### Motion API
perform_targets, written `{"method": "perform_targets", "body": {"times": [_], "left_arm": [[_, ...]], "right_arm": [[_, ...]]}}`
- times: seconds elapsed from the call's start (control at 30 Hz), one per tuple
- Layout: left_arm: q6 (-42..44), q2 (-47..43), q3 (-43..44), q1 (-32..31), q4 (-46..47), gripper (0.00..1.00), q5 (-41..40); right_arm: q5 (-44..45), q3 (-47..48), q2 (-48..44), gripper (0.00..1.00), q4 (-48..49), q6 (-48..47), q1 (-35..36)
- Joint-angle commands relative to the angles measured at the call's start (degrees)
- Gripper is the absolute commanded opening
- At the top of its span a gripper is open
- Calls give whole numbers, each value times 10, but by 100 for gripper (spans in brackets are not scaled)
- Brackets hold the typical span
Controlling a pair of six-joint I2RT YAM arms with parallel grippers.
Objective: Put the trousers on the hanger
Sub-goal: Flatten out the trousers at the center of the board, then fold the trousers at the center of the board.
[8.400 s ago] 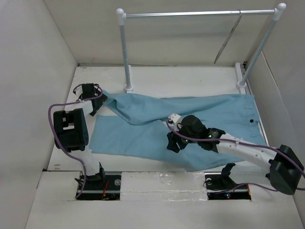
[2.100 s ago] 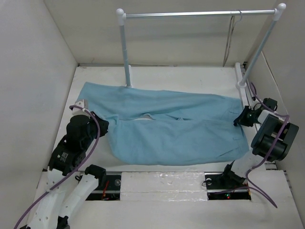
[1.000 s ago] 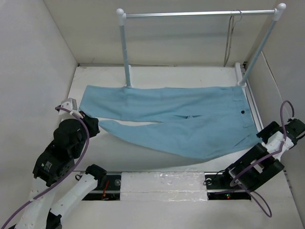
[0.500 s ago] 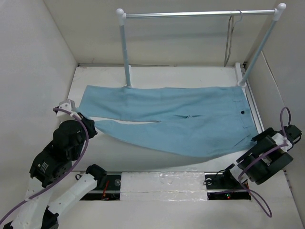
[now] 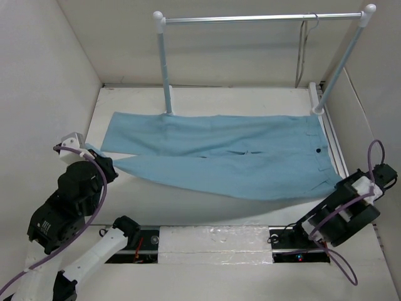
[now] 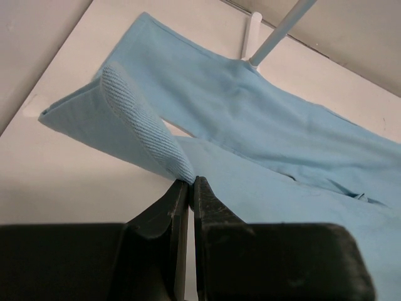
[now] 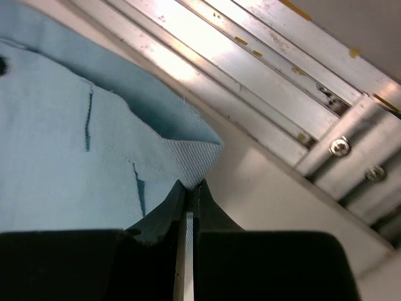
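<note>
I should next carry the waistband's near corner outward over the trousers (image 5: 238,160) to the far corner of the waistband (image 5: 313,120) with my right gripper and let it go, because both legs lie spread apart.
The light blue trousers (image 5: 238,160) lie spread across the white table, waistband to the right and legs to the left. My left gripper (image 5: 105,164) is shut on the hem of the nearer leg; the left wrist view shows the fingertips (image 6: 190,182) pinching a raised fold of the trousers (image 6: 269,125). At the right, my right gripper (image 5: 340,185) is shut on the near corner of the waistband, pinched between its tips (image 7: 190,185) in the right wrist view. The thin wire hanger (image 5: 305,50) hangs edge-on from the rack bar at the far right.
The rack stands at the back, its two white posts joined by a silver bar (image 5: 250,19) above the table's far edge. A metal rail (image 7: 250,81) runs along the table's right side next to the waistband. White walls enclose the table (image 5: 207,100) left and right.
My right gripper has closed on the waistband corner. The left arm has drawn the leg hem further left, and the near leg now lies straighter.
</note>
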Motion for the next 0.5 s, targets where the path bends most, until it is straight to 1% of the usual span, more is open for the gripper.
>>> {"method": "perform_targets", "body": {"times": [0.0, 0.03, 0.07, 0.1, 0.2, 0.23, 0.27, 0.3, 0.33, 0.4, 0.43, 0.47], "left_arm": [[-10, -13, 42, -1, -5, 0, -55], [-10, -18, 46, -1, -9, 0, -70], [-15, -19, 50, -1, -13, 0, -77], [-18, -24, 55, -8, -22, 0, -85], [-21, -31, 56, -29, -27, 0, -117], [-15, -29, 57, -35, -27, 0, -141], [-20, -10, 67, -46, -32, 0, -165], [-20, -10, 67, -46, -32, 0, -171], [-21, -3, 68, -46, -31, 0, -176], [-23, 15, 52, -46, -14, 0, -171], [-30, 20, 46, -46, -9, 0, -169], [-36, 23, 25, -46, 3, 0, -169]], "right_arm": [[34, 18, -119, 0, -75, -12, 8], [50, 45, -133, 0, -104, -14, 25], [76, 54, -142, 0, -123, -13, 38], [83, 62, -163, 0, -156, -14, 43], [92, 82, -169, 0, -183, -35, 48], [102, 94, -165, 0, -188, -42, 57], [119, 135, -142, 0, -189, -63, 80], [119, 135, -142, 0, -189, -63, 80], [126, 171, -133, 0, -191, -67, 100], [119, 205, -114, 0, -185, -68, 124], [122, 223, -90, 0, -185, -67, 151], [128, 261, -79, 0, -186, -65, 166]]}}
